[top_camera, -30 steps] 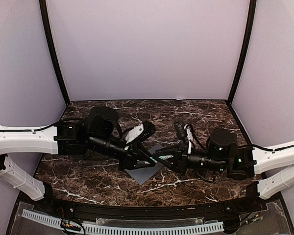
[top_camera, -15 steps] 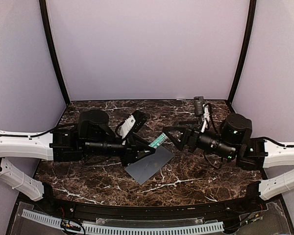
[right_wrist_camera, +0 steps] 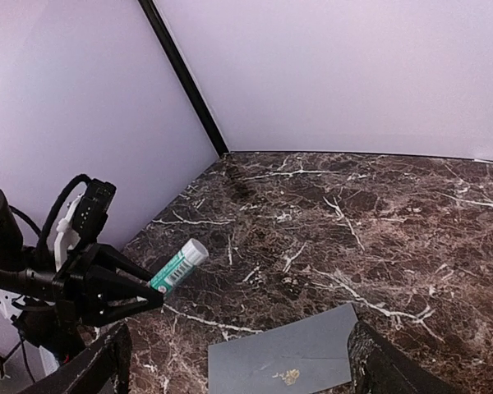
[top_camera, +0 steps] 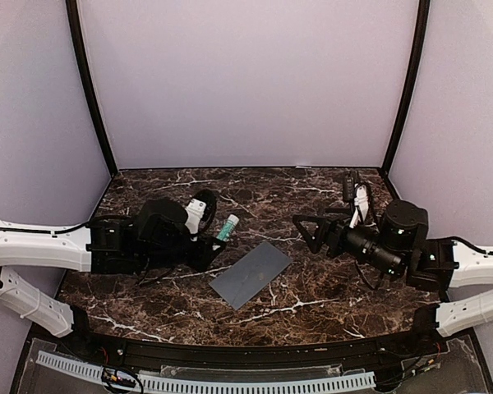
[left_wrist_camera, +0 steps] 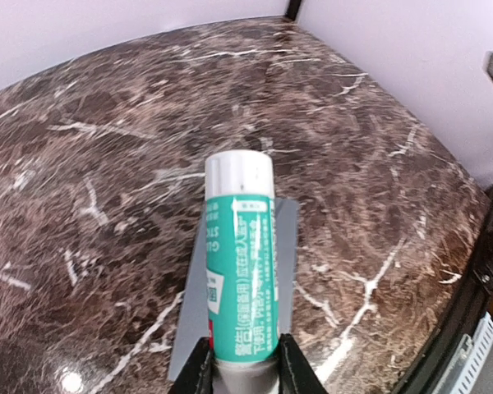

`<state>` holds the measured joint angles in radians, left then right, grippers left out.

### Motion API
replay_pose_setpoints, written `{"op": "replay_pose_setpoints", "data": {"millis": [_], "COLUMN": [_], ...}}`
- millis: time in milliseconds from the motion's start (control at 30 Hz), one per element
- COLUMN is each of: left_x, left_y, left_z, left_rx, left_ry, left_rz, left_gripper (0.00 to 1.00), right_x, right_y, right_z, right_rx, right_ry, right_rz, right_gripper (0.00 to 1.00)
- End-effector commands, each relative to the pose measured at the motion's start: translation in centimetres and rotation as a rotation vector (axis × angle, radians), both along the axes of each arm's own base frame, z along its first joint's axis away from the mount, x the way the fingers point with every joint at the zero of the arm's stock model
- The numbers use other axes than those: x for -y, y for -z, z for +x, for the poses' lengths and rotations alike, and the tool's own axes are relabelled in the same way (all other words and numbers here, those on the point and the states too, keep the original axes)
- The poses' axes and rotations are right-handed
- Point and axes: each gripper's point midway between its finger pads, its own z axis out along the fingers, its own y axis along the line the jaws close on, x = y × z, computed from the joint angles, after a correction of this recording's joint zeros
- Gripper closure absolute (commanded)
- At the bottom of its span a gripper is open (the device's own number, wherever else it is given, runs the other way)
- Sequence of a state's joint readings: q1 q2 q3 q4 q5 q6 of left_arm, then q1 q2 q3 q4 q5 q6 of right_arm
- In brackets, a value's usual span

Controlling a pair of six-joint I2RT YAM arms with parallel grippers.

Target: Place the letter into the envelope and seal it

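Observation:
Next, my left gripper moves down and to its left in the top view, to the bare marble beside the envelope, to free the glue stick.
The grey-blue envelope lies flat on the marble table, flap side up, with a small gold mark near its flap. The letter is out of view. My left gripper is shut on the base of a white-and-green glue stick, held above the table just left of the envelope. In the left wrist view the stick points away from me over the envelope. My right gripper is open and empty, raised to the envelope's upper right; its fingers frame the envelope.
Lilac walls with black corner posts enclose the table on three sides. A black rail runs along the near edge. In the right wrist view the left gripper and its cable stand at the far left.
My right gripper has opened and drawn back up and to the right, off the envelope. The left arm has pulled back left with the glue stick. The envelope now lies uncovered.

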<state>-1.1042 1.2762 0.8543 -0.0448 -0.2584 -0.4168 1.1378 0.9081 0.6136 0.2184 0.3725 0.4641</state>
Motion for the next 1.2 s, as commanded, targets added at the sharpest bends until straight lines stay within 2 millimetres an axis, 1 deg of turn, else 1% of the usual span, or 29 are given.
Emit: {"op": "replay_pose_setpoints", "data": {"millis": [0,33,67,100,133,167,300,400,600,733,867,967,1067,1167], "left_x": [-6.0,-7.2,-8.0,-9.2,-9.6,-10.4,-12.0,-12.5,-13.2,-13.6,-13.8,-14.0,-14.1,-14.0], "left_y": [4.3,5.5,6.1,7.4,8.0,9.1,11.9,13.6,15.7,16.8,17.4,17.6,17.6,17.3], "left_z": [2.7,3.2,3.6,4.0,4.1,4.4,5.0,5.1,4.8,4.4,4.0,3.9,3.8,3.9], "left_rx": [-0.087,-0.110,-0.118,-0.144,-0.157,-0.179,-0.238,-0.275,-0.323,-0.348,-0.367,-0.373,-0.373,-0.370], "left_ry": [-0.280,-0.325,-0.355,-0.397,-0.411,-0.441,-0.508,-0.530,-0.565,-0.580,-0.586,-0.598,-0.601,-0.600], "left_rz": [0.118,0.142,0.157,0.179,0.187,0.205,0.258,0.276,0.297,0.309,0.311,0.315,0.315,0.317], "left_gripper": [0.91,0.91,0.91,0.91,0.90,0.90,0.89,0.89,0.87,0.83,0.78,0.70,0.66,0.56], "right_x": [0.4,0.3,0.2,0.1,0.0,-0.1,-0.5,-0.6,-0.6,-0.5,-0.4,-0.3,-0.2,-0.3], "right_y": [1.8,2.1,2.5,2.8,3.1,3.2,4.3,4.8,4.8,4.8,4.6,4.5,4.5,4.5], "right_z": [0.8,0.8,0.9,0.9,1.0,1.1,1.3,1.4,1.2,1.1,1.0,1.0,1.0,1.1], "right_rx": [-0.010,-0.014,-0.016,-0.019,-0.023,-0.025,-0.037,-0.041,-0.041,-0.039,-0.037,-0.033,-0.026,-0.022], "right_ry": [0.045,0.046,0.045,0.045,0.046,0.047,0.050,0.050,0.039,0.040,0.035,0.037,0.039,0.036], "right_rz": [-0.048,-0.055,-0.063,-0.070,-0.077,-0.083,-0.115,-0.128,-0.133,-0.131,-0.129,-0.128,-0.137,-0.151], "right_gripper": [0.13,0.13,0.13,0.13,0.13,0.13,0.12,0.12,0.13,0.13,0.12,0.12,0.12,0.11]}}
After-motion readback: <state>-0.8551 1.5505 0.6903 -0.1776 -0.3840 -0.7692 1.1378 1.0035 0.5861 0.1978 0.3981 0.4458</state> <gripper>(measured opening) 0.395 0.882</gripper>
